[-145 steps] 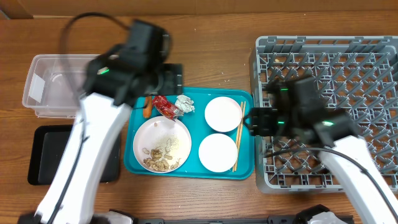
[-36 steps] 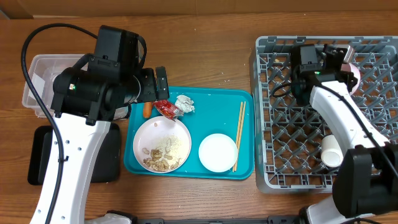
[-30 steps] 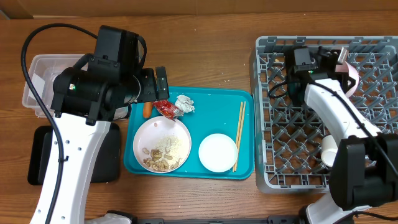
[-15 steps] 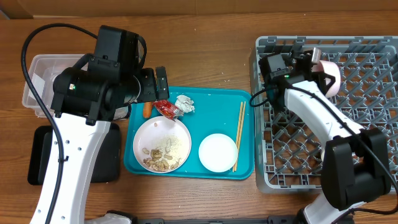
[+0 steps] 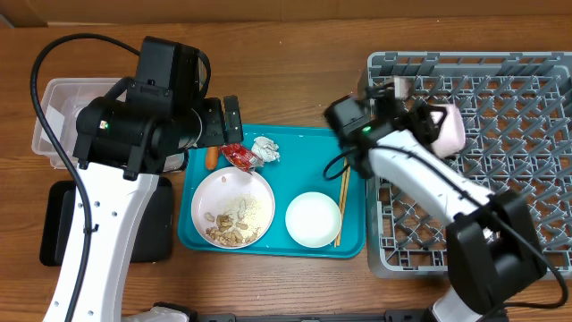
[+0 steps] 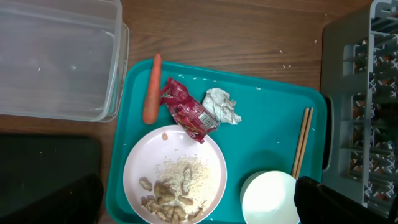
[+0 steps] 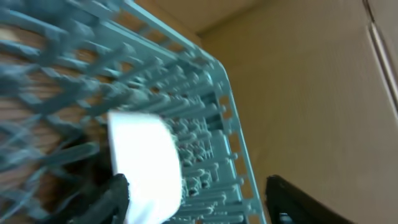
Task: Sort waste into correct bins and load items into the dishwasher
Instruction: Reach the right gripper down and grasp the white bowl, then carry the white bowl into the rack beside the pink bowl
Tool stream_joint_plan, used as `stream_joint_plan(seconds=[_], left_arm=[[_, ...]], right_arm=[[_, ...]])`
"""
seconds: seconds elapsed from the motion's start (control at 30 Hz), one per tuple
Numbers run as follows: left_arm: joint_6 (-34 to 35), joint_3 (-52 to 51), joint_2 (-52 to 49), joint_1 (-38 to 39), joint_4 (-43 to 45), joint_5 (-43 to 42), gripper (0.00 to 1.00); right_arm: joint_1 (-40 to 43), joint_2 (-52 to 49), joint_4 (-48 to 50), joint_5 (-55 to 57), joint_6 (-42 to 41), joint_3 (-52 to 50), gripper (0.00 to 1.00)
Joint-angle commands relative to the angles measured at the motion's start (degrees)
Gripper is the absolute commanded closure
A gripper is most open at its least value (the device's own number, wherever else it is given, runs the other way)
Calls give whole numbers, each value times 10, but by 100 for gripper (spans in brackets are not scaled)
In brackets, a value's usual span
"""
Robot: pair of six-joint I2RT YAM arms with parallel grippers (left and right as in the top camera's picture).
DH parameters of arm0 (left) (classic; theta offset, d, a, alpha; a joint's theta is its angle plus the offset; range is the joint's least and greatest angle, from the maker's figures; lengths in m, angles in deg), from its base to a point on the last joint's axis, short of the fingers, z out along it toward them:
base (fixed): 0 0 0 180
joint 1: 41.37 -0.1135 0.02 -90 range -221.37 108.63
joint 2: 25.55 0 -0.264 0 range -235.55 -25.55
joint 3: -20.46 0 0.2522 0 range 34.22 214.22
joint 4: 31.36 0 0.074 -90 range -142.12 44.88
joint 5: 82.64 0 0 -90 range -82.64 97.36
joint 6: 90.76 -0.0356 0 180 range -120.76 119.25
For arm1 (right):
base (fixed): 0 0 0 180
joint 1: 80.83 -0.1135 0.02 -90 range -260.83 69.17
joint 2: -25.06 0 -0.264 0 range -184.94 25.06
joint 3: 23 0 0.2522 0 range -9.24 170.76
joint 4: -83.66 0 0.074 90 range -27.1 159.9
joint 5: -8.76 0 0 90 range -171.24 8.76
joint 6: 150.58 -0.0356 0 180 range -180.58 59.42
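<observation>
My right gripper should cross back and to the left in the overhead view to the tray's white bowl, then descend onto the chopstick-side rim (image 5: 338, 210).
On the teal tray, a white plate (image 5: 234, 207) (image 6: 174, 174) carries beige food scraps (image 6: 168, 193). An orange carrot (image 6: 151, 88), a red wrapper (image 6: 188, 111) and a white tissue (image 6: 222, 106) lie above it. One white bowl (image 5: 313, 219) (image 6: 268, 198) and the chopsticks (image 5: 343, 197) (image 6: 301, 149) sit to the right. My left gripper (image 5: 223, 125) (image 6: 193, 211) hovers open and empty over the tray. My right gripper (image 5: 413, 100) (image 7: 196, 193) is over the grey dish rack (image 5: 500, 179) near its left edge, fingers wide apart. The second white bowl (image 5: 447, 130) (image 7: 146, 165) stands on edge against one finger.
The clear tub (image 5: 71, 121) (image 6: 56, 56) is at the far left, with the black tray (image 5: 63, 224) (image 6: 37, 168) in front of it. The teal tray (image 5: 353, 143) lies between the bins and the rack. My right arm crosses the rack's left half.
My right gripper has moved right and back into the rack, then swung left, and the second bowl has moved with it. One bowl left the tray earlier. The left arm has moved only slightly.
</observation>
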Motion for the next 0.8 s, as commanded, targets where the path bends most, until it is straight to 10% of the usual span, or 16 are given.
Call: stream_joint_plan(seconds=[0.0, 0.4, 0.77], left_arm=[[5, 9, -4, -1, 1, 7, 0], [5, 9, -4, -1, 1, 7, 0], [5, 9, -4, -1, 1, 7, 0]], right_arm=[[-43, 55, 2, -33, -7, 14, 24], [-82, 162, -28, -698, -7, 2, 34], [-76, 101, 18, -752, -7, -136, 36]])
